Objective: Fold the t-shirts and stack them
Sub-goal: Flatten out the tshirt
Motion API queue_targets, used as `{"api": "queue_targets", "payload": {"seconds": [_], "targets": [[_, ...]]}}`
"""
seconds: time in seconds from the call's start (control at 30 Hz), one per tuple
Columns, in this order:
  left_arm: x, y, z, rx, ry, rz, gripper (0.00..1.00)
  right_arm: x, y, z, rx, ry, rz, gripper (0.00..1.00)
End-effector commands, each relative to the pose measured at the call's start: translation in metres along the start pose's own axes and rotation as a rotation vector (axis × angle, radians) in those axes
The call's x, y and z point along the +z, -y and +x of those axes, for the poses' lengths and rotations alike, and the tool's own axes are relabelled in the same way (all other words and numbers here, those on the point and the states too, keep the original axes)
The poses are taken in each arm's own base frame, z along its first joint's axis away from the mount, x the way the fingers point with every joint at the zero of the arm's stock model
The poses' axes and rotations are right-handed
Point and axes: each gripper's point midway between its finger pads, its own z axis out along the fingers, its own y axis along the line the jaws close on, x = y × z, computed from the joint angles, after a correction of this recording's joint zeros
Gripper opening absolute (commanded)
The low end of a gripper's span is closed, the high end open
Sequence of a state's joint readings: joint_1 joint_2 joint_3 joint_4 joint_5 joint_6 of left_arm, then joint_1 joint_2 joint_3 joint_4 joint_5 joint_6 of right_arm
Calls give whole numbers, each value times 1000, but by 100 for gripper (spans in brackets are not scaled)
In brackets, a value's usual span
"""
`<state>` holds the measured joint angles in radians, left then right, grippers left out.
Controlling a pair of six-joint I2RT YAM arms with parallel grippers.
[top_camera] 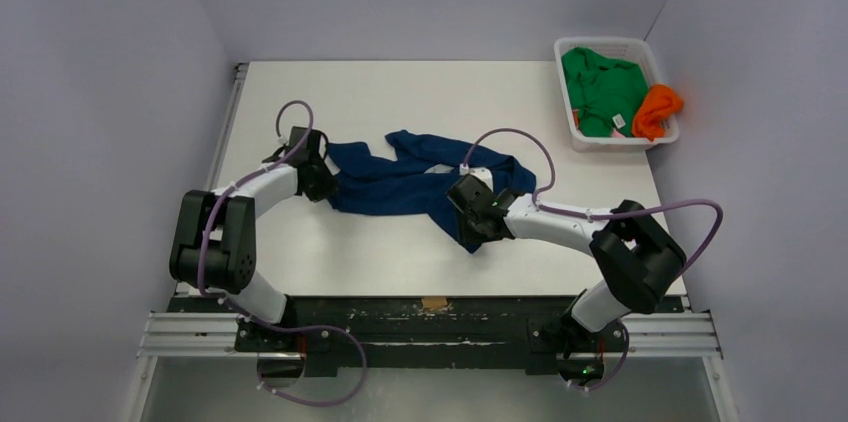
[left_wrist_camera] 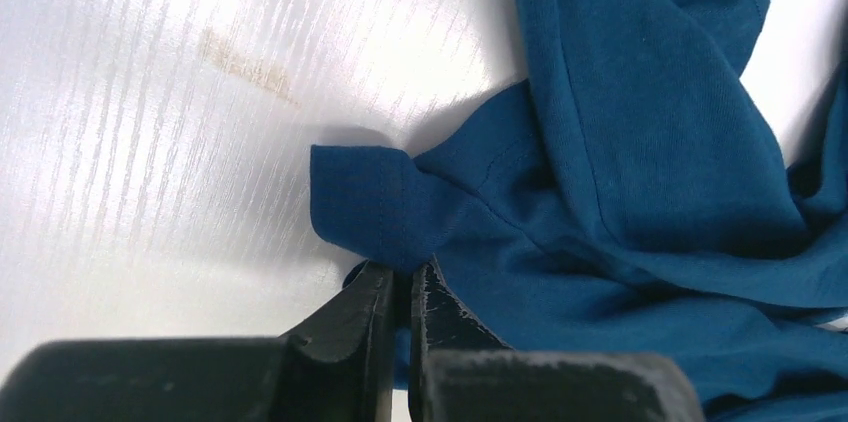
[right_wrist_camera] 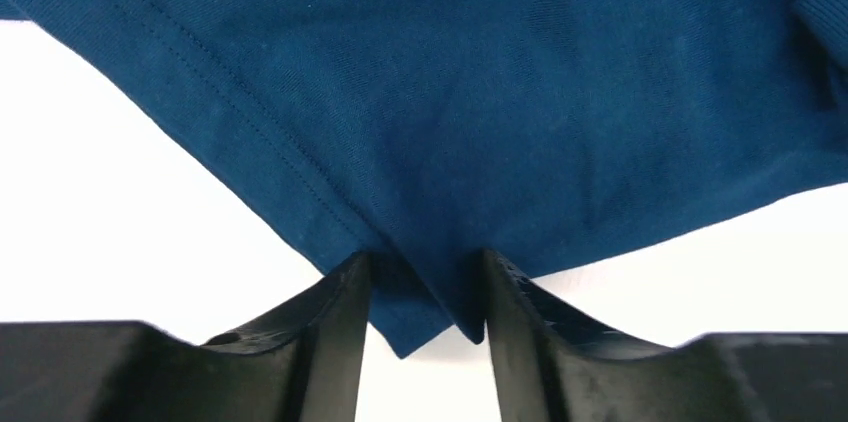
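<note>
My left gripper will move up, then outward and down, and let go of the fold while still well above the tabletop, because the dark blue t-shirt (top_camera: 400, 182) is crumpled.
The dark blue t-shirt (top_camera: 400, 182) lies crumpled on the white table (top_camera: 420, 92) between my arms. My left gripper (top_camera: 320, 177) is at its left edge; in the left wrist view the gripper (left_wrist_camera: 410, 272) is shut on a folded bit of the shirt (left_wrist_camera: 620, 142). My right gripper (top_camera: 468, 222) is at the shirt's near right corner. In the right wrist view that gripper (right_wrist_camera: 428, 267) is open, with the hemmed corner of the shirt (right_wrist_camera: 440, 92) between the jaws. The green t-shirt (top_camera: 600, 92) and the orange t-shirt (top_camera: 657, 110) lie in the basket.
The white lattice basket (top_camera: 600, 42) stands at the table's far right corner, the orange shirt hanging over its right rim. A brown smear (left_wrist_camera: 245, 67) marks the table left of the blue shirt. Grey walls close in the left, back and right.
</note>
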<state>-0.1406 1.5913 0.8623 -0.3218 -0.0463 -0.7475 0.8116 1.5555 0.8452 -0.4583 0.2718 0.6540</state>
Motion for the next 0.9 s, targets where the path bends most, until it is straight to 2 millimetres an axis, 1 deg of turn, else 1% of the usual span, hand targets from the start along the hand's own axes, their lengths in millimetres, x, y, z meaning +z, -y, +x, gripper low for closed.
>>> {"api": "queue_targets", "payload": {"seconds": [0.0, 0.1, 0.13, 0.17, 0.23, 0.27, 0.3, 0.33, 0.37, 0.4, 0.43, 0.47, 0.53, 0.63, 0.73, 0.87], "targets": [[-3, 18, -17, 12, 44, 50, 0, 14, 15, 18, 24, -33, 69, 36], [-4, 18, -14, 18, 40, 58, 0, 18, 20, 15, 40, -18, 110, 14], [-6, 19, -14, 22, 41, 63, 0, 17, 23, 10, 48, 3, 138, 6], [-9, 20, -14, 27, 45, 71, 0, 14, 27, 2, 62, 31, 168, 0], [-21, 24, -18, 39, 73, 95, 0, -3, 28, -26, 115, 136, 182, 0], [-29, 27, -21, 45, 94, 110, 0, -14, 29, -44, 141, 208, 193, 0], [-40, 32, -25, 51, 120, 130, 0, -29, 31, -63, 169, 280, 195, 0], [-56, 38, -32, 59, 162, 158, 0, -45, 31, -82, 199, 355, 191, 0], [-65, 41, -35, 68, 185, 171, 0, -63, 33, -101, 230, 431, 187, 0], [-79, 47, -41, 79, 222, 193, 0, -81, 33, -119, 256, 503, 172, 0], [-100, 54, -49, 87, 274, 225, 0, -102, 33, -141, 290, 591, 152, 0], [-118, 59, -55, 96, 319, 245, 0, -124, 37, -157, 326, 666, 143, 0], [-150, 66, -64, 100, 385, 290, 0, -169, 46, -183, 363, 794, 130, 0], [-199, 68, -76, 106, 482, 344, 0, -234, 69, -207, 444, 963, 133, 0], [-251, 63, -88, 102, 598, 387, 0, -294, 87, -221, 461, 1132, 88, 0], [-318, 56, -91, 101, 729, 478, 0, -357, 97, -231, 441, 1237, 13, 0]]}}
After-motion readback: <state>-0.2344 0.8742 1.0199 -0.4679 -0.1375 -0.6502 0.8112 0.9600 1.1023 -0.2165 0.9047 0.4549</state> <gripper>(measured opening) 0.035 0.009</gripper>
